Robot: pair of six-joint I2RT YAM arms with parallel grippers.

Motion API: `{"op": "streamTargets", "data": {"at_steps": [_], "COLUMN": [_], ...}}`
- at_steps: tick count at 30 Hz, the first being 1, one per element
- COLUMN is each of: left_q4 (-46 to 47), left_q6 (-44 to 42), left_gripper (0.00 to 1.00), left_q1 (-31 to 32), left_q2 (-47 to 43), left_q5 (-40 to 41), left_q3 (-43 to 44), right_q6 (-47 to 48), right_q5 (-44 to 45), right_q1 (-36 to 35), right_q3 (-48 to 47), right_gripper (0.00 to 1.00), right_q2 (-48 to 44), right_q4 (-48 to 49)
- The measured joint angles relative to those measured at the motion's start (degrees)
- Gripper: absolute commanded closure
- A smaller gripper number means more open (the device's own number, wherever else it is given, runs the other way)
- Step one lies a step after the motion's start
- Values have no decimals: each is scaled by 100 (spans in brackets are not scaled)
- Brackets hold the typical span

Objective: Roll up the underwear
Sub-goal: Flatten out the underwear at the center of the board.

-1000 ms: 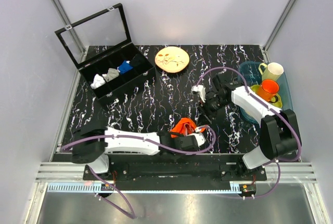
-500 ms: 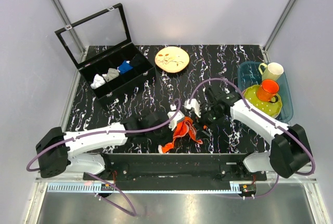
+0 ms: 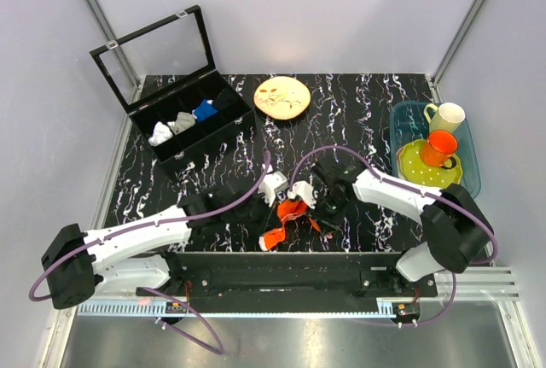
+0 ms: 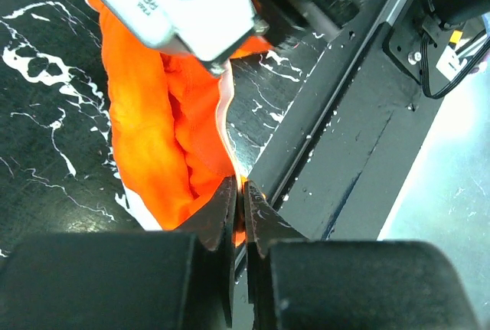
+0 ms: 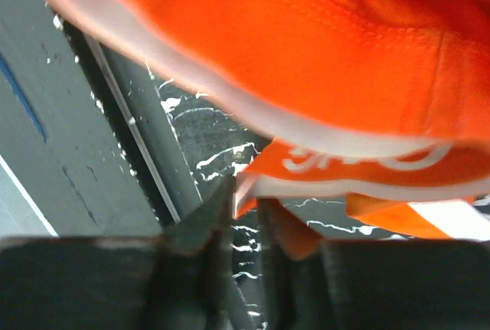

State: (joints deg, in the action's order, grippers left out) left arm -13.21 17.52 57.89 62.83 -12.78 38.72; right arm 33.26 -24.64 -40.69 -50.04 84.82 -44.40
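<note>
My left gripper lifts outward toward the patterned plate next, since the underwear (image 3: 292,211) hangs bunched. Then it releases the band's corner from above the bare tabletop.
The bright orange underwear (image 3: 292,211) hangs bunched near the table's front edge, and a lower flap (image 3: 273,238) trails toward the rail. My left gripper (image 3: 282,203) is shut on a corner of its white-edged waistband (image 4: 227,127), seen pinched between the fingers in the left wrist view (image 4: 240,192). My right gripper (image 3: 304,207) is close on the right side. In the right wrist view its jaws (image 5: 246,196) stand narrowly open, with the corner of the lettered band (image 5: 360,163) between the fingertips. The underwear (image 5: 306,39) fills the top of that view.
An open black compartment box (image 3: 223,131) with small rolled garments sits at the back left. A patterned plate (image 3: 281,97) lies at the back centre. A blue tray (image 3: 401,116) at the right holds a green plate and two cups. The black front rail (image 3: 281,270) lies just below the underwear.
The left gripper has carried the underwear up and away from the front edge. The right arm has swung left to the garment, and its jaws have narrowed round the band corner.
</note>
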Motion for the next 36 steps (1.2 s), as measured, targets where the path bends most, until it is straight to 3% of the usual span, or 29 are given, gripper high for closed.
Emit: {"op": "streamTargets", "data": {"at_steps": [3,9,14,22,28,32,36], "left_q4": [4,-511,-1373,-2549,-3062,-3040,-2909], "left_q6": [11,-181,-577,-1113,-1152,-1215,-1416], "left_gripper": [100,100,100,100,100,100,100], "left_q1": [-133,-595,-973,-1045,-1045,-1126,-1788], "left_q2": [-90,-424,-848,-1591,-1847,-1543,-33], "left_q5": [-48,-55,48,24,-225,-223,-267], "left_q3": [-22,144,925,2203,2389,2400,2824], "right_q6": [-105,61,402,852,916,848,688], "right_q5": [210,938,1222,492,-101,260,695], "right_q1": [-35,-7,101,424,741,868,1598], "right_q3": [-35,-647,-1692,-3224,-3300,-2680,-2197], "right_gripper": [99,100,100,100,100,100,100], "right_q2": [170,-76,-787,-1786,-2157,-2229,-1429], "right_q4": [-7,-452,-1154,-2612,-3003,-2612,-1947]}}
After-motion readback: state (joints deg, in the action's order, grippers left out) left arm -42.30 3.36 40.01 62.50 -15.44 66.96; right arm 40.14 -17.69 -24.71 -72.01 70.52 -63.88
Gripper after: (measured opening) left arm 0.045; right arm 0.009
